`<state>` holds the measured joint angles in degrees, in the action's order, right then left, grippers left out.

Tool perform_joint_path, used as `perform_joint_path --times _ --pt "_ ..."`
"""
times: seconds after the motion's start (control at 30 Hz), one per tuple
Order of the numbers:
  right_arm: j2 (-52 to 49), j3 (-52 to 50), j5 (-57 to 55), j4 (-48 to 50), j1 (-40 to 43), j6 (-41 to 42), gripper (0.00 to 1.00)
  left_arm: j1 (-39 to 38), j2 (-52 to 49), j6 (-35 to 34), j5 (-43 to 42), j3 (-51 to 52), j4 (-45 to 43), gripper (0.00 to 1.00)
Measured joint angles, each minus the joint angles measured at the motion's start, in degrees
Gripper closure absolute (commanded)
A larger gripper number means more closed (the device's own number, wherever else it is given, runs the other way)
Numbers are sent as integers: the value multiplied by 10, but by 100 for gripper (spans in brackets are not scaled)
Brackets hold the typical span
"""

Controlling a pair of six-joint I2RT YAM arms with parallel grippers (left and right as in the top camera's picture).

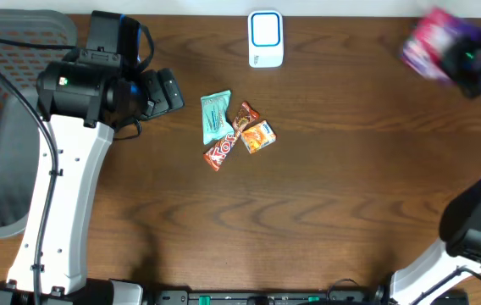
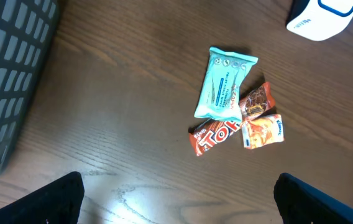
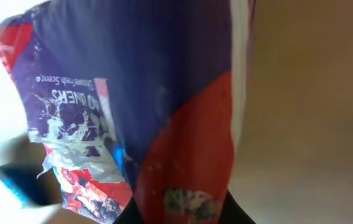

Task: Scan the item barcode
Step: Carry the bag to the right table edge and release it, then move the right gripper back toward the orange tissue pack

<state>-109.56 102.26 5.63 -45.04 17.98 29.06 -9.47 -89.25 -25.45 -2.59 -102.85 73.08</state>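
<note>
The robot's right gripper should go down, back and to the right in the overhead view and release the packet there, because the wood (image 1: 475, 119) beside the arm is bare.
My right gripper (image 1: 469, 61) is at the far right back of the table, shut on a purple, pink and red packet (image 1: 434, 41), raised and blurred. In the right wrist view that packet (image 3: 145, 106) fills the frame, pinched between the jaws of the right gripper (image 3: 186, 214); no barcode shows. The white scanner (image 1: 265, 38) with a blue-rimmed window stands at the back centre, well left of the packet. My left gripper (image 1: 168, 89) hovers open at the left, and the left gripper (image 2: 179, 193) has only bare table between its fingers.
A teal packet (image 1: 216, 115), a red bar (image 1: 220, 152) and an orange packet (image 1: 257, 135) (image 1: 245, 114) lie clustered mid-table. A grey mesh basket (image 1: 3, 127) stands at the left edge.
</note>
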Motion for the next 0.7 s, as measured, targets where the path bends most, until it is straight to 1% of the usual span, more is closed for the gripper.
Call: perform_joint_path --times 0.03,0.1,0.2,0.37,0.53,0.6,0.7 --pt "-8 -1 -22 -24 31 -18 99 0 0 0 0 0 0 2" --pt "-22 -1 -36 -43 65 -37 99 0 0 0 0 0 0 2" --pt "-55 -1 -39 -55 113 -57 99 0 0 0 0 0 0 2" --pt "-104 -1 3 -42 143 -58 99 0 0 0 0 0 0 2" --pt "-142 -2 33 -7 144 10 99 0 0 0 0 0 0 2" --pt "-148 -2 40 19 145 44 99 0 0 0 0 0 0 2" --pt "-148 -2 45 50 152 70 99 0 0 0 0 0 0 2"
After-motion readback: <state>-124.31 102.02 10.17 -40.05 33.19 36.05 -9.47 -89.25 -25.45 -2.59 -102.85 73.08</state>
